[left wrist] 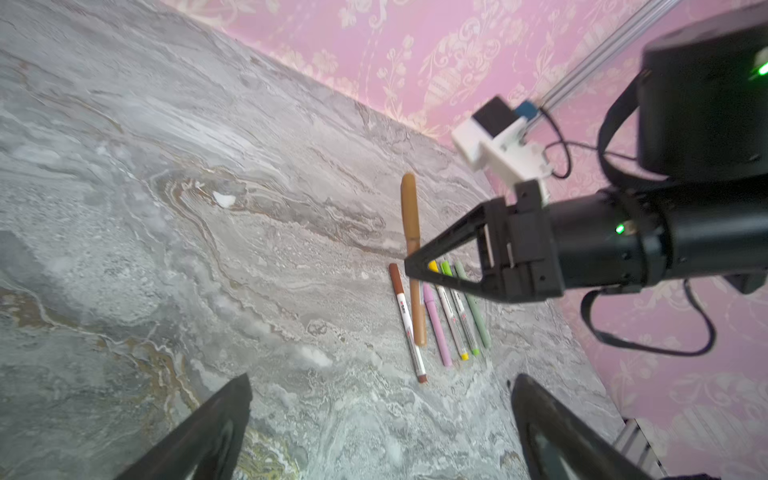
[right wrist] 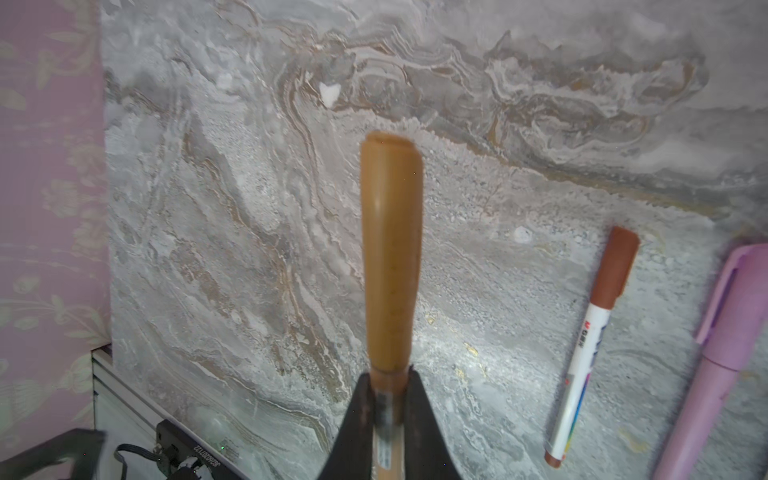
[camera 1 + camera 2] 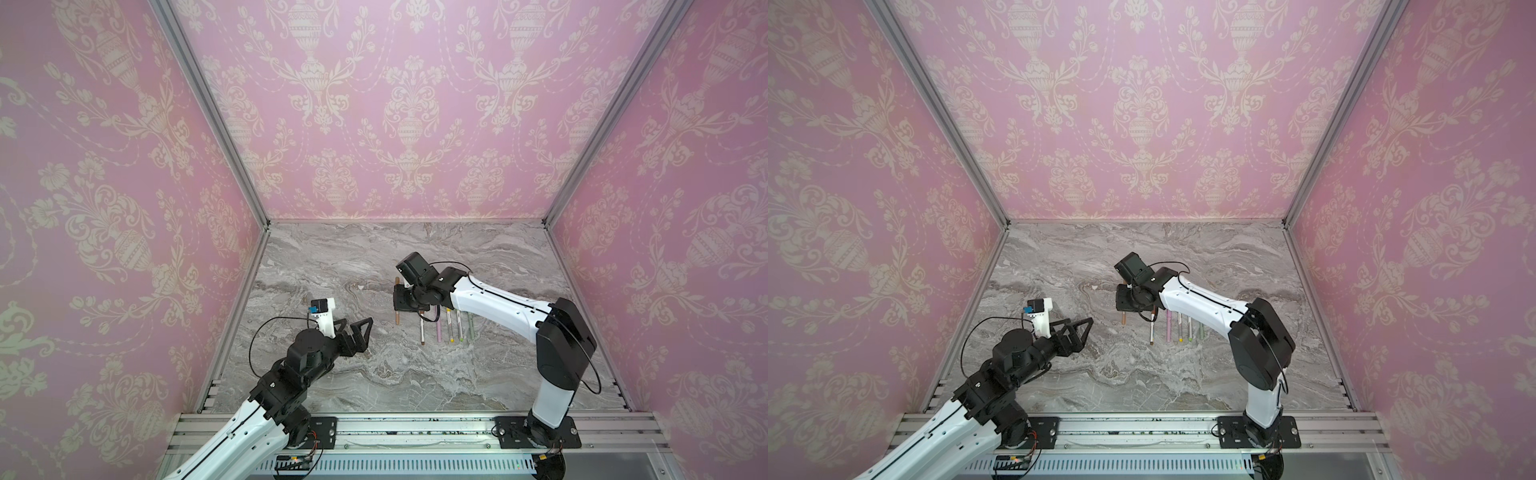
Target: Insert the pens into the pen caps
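The right gripper lowers the already capped tan pen onto the bare marble [image 3: 408, 329] [image 2: 500, 336] beside the brown-capped pen next and releases the tan pen's body, since that marble lies below it.
My right gripper [image 2: 388, 374] is shut on the barrel of a tan pen [image 2: 390, 249], just behind its tan cap [image 1: 409, 208], which sits on the pen. In both top views the tan pen [image 3: 397, 320] [image 3: 1124, 318] is held above the table, left of a row of pens on the marble table. That row holds a white pen with a brown cap [image 1: 409, 324] [image 2: 582, 353], a pink pen [image 1: 436, 328], yellow-capped [image 1: 451, 324] and green-capped [image 1: 463, 320] white pens, and a sage pen [image 1: 476, 316]. My left gripper [image 3: 358, 322] [image 1: 380, 386] stands open and empty, well left of the pens.
The marble table [image 3: 374, 374] is boxed in by pink patterned walls [image 3: 124, 208] at the back and both sides. An aluminium rail [image 3: 415, 428] with both arm bases runs along the front edge.
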Robot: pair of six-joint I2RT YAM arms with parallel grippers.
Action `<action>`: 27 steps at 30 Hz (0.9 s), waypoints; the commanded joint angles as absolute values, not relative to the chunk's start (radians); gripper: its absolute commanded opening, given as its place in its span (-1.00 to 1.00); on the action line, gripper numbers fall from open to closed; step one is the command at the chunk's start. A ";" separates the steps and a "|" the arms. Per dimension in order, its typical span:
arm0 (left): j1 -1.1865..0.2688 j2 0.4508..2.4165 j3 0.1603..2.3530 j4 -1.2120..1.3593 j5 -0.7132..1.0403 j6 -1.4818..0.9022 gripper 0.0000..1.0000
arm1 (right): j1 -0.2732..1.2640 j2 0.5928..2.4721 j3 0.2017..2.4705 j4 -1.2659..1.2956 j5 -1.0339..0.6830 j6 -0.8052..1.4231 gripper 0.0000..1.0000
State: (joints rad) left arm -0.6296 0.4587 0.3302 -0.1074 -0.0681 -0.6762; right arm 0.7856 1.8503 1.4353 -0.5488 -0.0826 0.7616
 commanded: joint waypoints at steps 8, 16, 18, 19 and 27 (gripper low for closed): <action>-0.622 0.544 0.390 -0.113 -0.132 -0.577 0.99 | 0.766 1.977 1.426 -0.618 -0.094 0.770 -0.99; -0.623 0.551 0.423 -0.132 -0.150 -0.538 0.99 | 0.750 2.045 1.448 -0.621 -0.107 0.762 -0.79; -0.623 0.553 0.435 -0.143 -0.162 -0.525 0.99 | 0.751 2.049 1.451 -0.626 -0.100 0.761 -0.59; -0.622 0.554 0.440 -0.148 -0.169 -0.515 0.99 | 0.749 2.051 1.453 -0.629 -0.098 0.761 -0.52; -0.604 0.596 0.537 -0.188 -0.296 -0.387 0.99 | 0.749 1.960 1.478 -0.676 -0.026 0.730 -0.17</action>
State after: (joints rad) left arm -0.6216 0.5793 0.4767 -0.1562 -0.2138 -0.4812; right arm 0.7490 2.0277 1.4460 -0.6285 -0.0772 0.7528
